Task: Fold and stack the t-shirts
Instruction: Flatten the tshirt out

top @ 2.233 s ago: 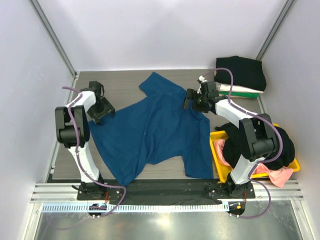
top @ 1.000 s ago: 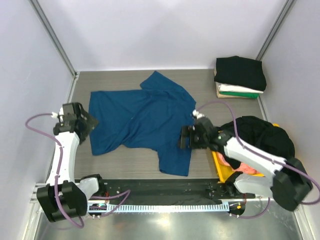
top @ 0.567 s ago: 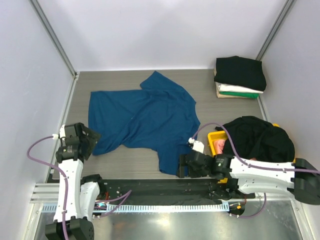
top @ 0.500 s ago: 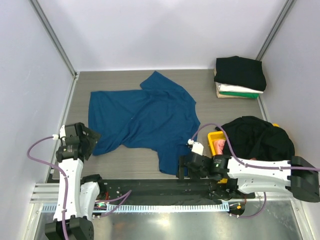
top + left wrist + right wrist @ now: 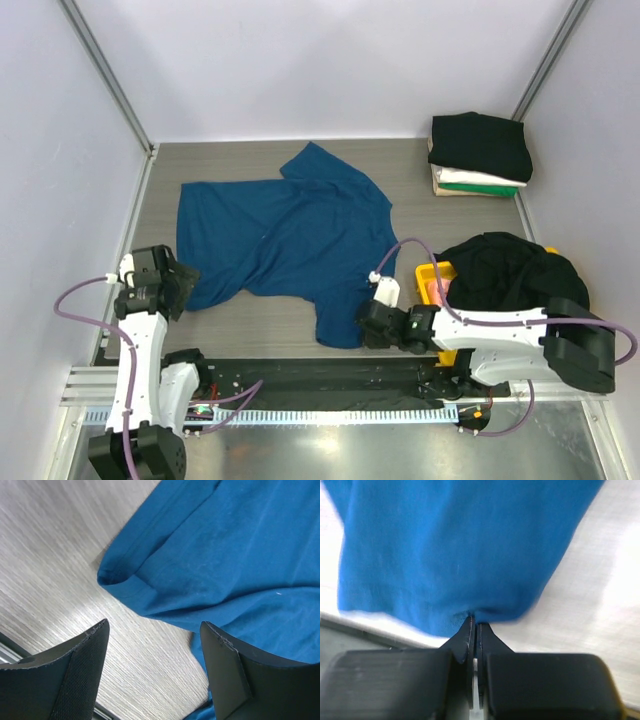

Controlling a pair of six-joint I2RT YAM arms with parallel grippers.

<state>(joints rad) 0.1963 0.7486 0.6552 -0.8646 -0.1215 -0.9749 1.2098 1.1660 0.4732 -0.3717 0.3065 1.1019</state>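
I should next lift the rumpled cloth's hem with my right gripper and swing it outward, high above the tabletop (image 5: 354,157). I should then let go of the hem in the air to spread the cloth.
A dark blue t-shirt (image 5: 285,240) lies spread and rumpled on the grey table. My right gripper (image 5: 362,328) is low at the shirt's near edge, and in the right wrist view it (image 5: 475,622) is shut, pinching the blue hem (image 5: 455,545) at its fingertips. My left gripper (image 5: 178,283) stands open just off the shirt's near-left corner. The left wrist view shows its fingers (image 5: 152,625) apart over bare table, with the folded blue corner (image 5: 117,577) a little ahead of them. A folded stack of t-shirts (image 5: 480,150), black on top of white and green, sits at the back right.
A yellow bin (image 5: 434,270) at the right front holds a heaped black shirt (image 5: 510,275) and a pink one (image 5: 438,292). The black front rail (image 5: 300,375) runs just in front of both grippers. Grey walls close in the left and right sides.
The right gripper has shut on the blue shirt's near hem after a long move from the shirt's far right part. The left gripper's jaws have narrowed a little; its arm has moved well toward the front left.
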